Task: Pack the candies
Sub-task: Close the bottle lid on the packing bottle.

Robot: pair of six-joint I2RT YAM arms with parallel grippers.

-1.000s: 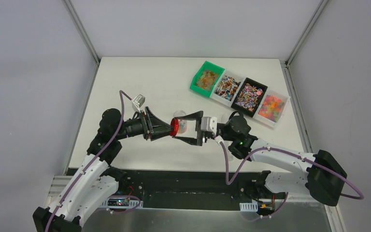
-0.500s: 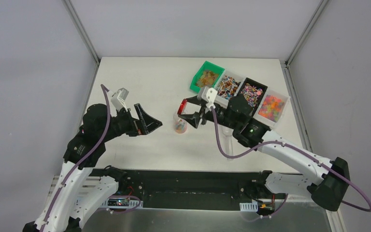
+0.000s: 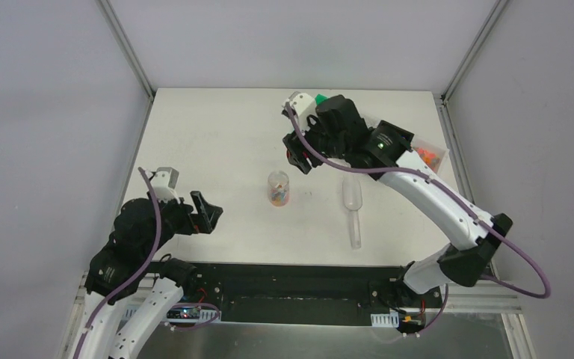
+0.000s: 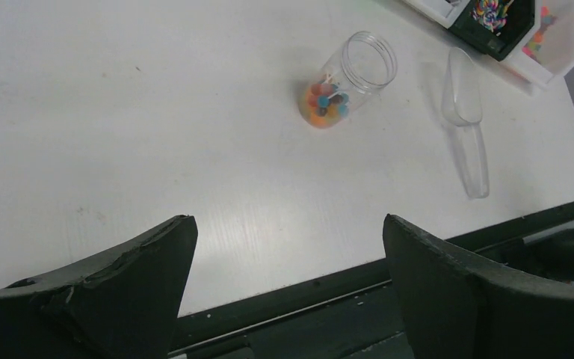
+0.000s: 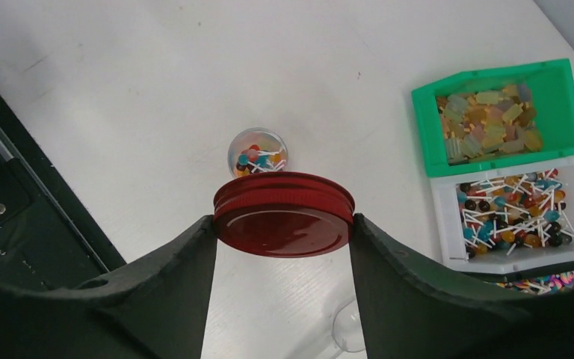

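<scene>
My right gripper next moves down and to the left in the top view to the jar's uncovered opening (image 3: 278,177) (image 5: 258,152) below and releases the lid atop it.
A small clear jar (image 3: 278,187) stands upright and uncovered mid-table, with a few candies (image 4: 324,105) at its bottom. More candies fill the green bin (image 5: 501,116) and the white bin (image 5: 516,211) beside it. My right gripper (image 3: 297,157) hovers high, beyond the jar and in front of the bins. It is shut on a flat red lid (image 5: 284,223), with a finger on each side of the rim. From the right wrist view the jar (image 5: 258,153) shows below, just past the lid. My left gripper (image 4: 288,224) is wide open and holds nothing, near the table's front-left edge (image 3: 205,213).
A clear plastic scoop (image 3: 353,211) lies to the right of the jar, handle toward me. My right arm covers most of the bin row from above; only the green corner (image 3: 320,97) and the orange-filled end bin (image 3: 430,157) show. The black base rail (image 4: 329,299) runs along the near edge.
My left gripper opened, let go of the red lid and drew back to the near left. My right gripper swung toward the far side with the red lid.
</scene>
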